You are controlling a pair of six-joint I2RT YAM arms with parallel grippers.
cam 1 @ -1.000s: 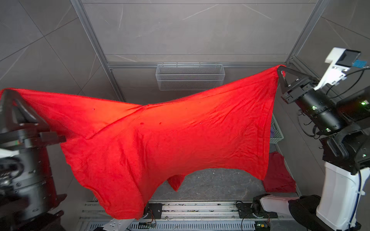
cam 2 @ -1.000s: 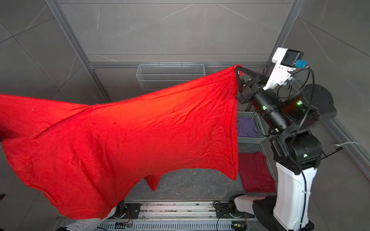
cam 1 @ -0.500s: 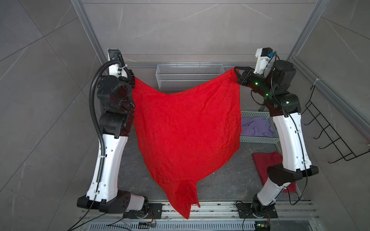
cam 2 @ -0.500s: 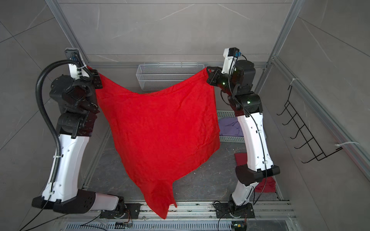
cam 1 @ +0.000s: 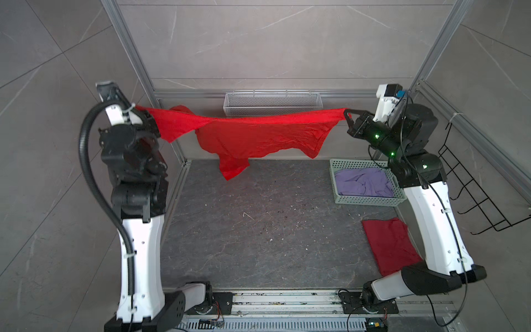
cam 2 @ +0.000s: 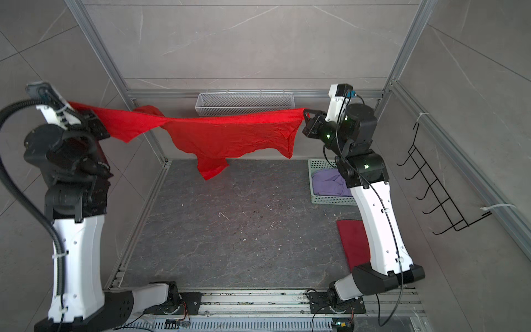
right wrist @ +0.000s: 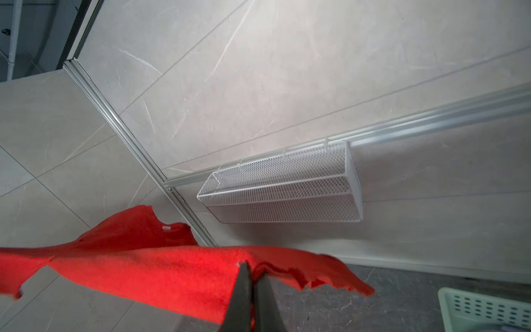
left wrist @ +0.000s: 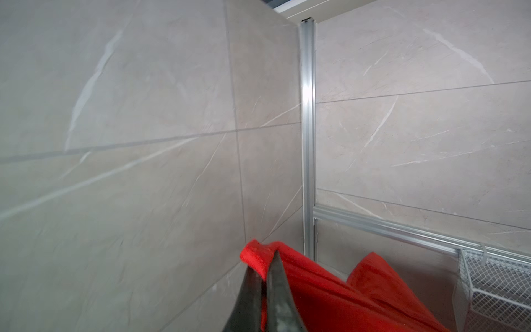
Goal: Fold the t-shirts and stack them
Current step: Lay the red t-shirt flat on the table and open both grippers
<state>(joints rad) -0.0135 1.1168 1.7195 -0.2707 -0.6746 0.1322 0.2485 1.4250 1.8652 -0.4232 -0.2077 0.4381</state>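
Note:
I will next use my right gripper to bring its corner down and back onto the bare tabletop beside the darker red t-shirt [cam 1: 388, 247] and let it go, so the sagging body lies flat.
Both top views show the bright red t-shirt [cam 1: 258, 135] [cam 2: 230, 135] stretched in the air near the back wall, its body sagging and one sleeve hanging down. My left gripper [cam 1: 139, 109] [cam 2: 71, 105] [left wrist: 264, 261] is shut on one corner of it. My right gripper [cam 1: 346, 112] [cam 2: 305, 112] [right wrist: 253, 270] is shut on the opposite corner. The shirt's white neck label [right wrist: 166, 228] shows in the right wrist view. A darker red t-shirt [cam 1: 388, 247] [cam 2: 353, 241] lies folded by the right arm's base. A lavender t-shirt [cam 1: 362, 182] [cam 2: 327, 184] lies crumpled in the basket.
The mint-green basket [cam 1: 367, 201] [cam 2: 333, 200] stands at the right of the dark grey table [cam 1: 258, 230]. A white wire mesh tray [cam 1: 271, 100] [right wrist: 281, 189] hangs on the back wall. A black wire rack [cam 1: 474, 184] is fixed to the right wall.
Both arms have swung away from the camera toward the back wall. The red shirt, earlier hanging spread close to the camera, now stretches between them.

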